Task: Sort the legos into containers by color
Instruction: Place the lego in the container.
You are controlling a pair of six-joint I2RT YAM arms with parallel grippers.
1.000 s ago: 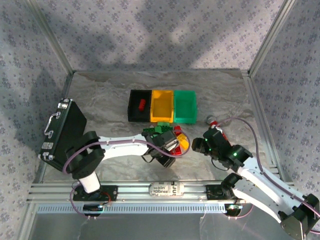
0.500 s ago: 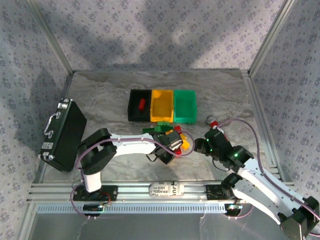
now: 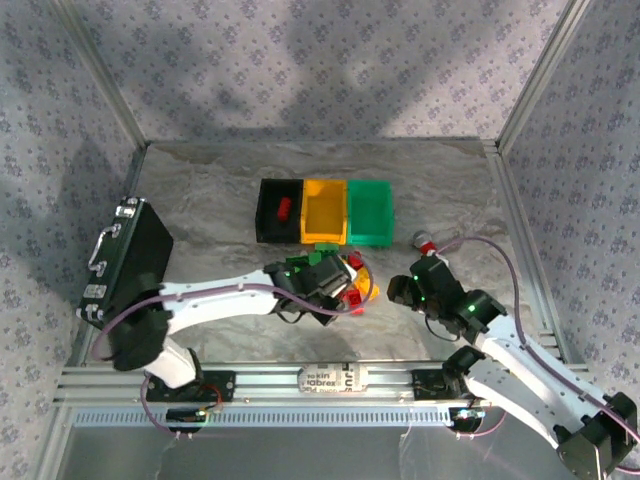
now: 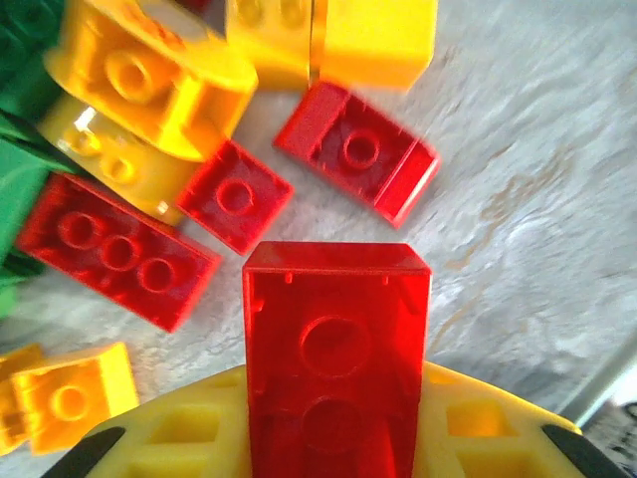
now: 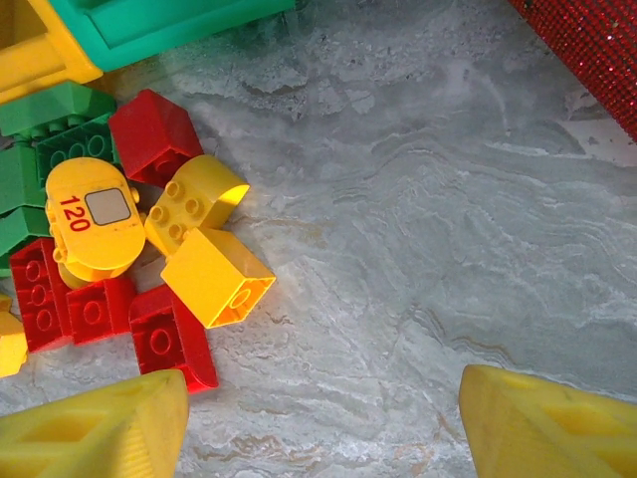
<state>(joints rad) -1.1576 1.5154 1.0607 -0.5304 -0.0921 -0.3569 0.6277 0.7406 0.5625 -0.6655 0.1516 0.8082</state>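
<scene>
My left gripper lifts off the pile next, moves outward over the black bin (image 3: 266,200) and lets go of the brick, since that bin already holds a red brick.
Red, yellow and green legos (image 3: 345,272) lie in a pile in front of the containers: a black bin (image 3: 266,200) with one red brick (image 3: 284,209) inside, a yellow-orange bin (image 3: 324,215) and a green bin (image 3: 370,212). My left gripper (image 3: 338,290) is over the pile, shut on a red eight-stud brick (image 4: 336,339) that stands between its yellow fingers (image 4: 169,438). Loose red bricks (image 4: 356,159) and yellow pieces (image 4: 149,75) lie just beyond it. My right gripper (image 5: 323,398) is open over bare table right of the pile, near a yellow brick (image 5: 214,276).
A large black case (image 3: 130,265) stands at the table's left side. A red microphone (image 5: 587,50) with a silver head lies right of the bins. Metal frame rails border the table.
My left gripper has closed on the red brick and its arm has risen a little. The right arm has hardly moved.
</scene>
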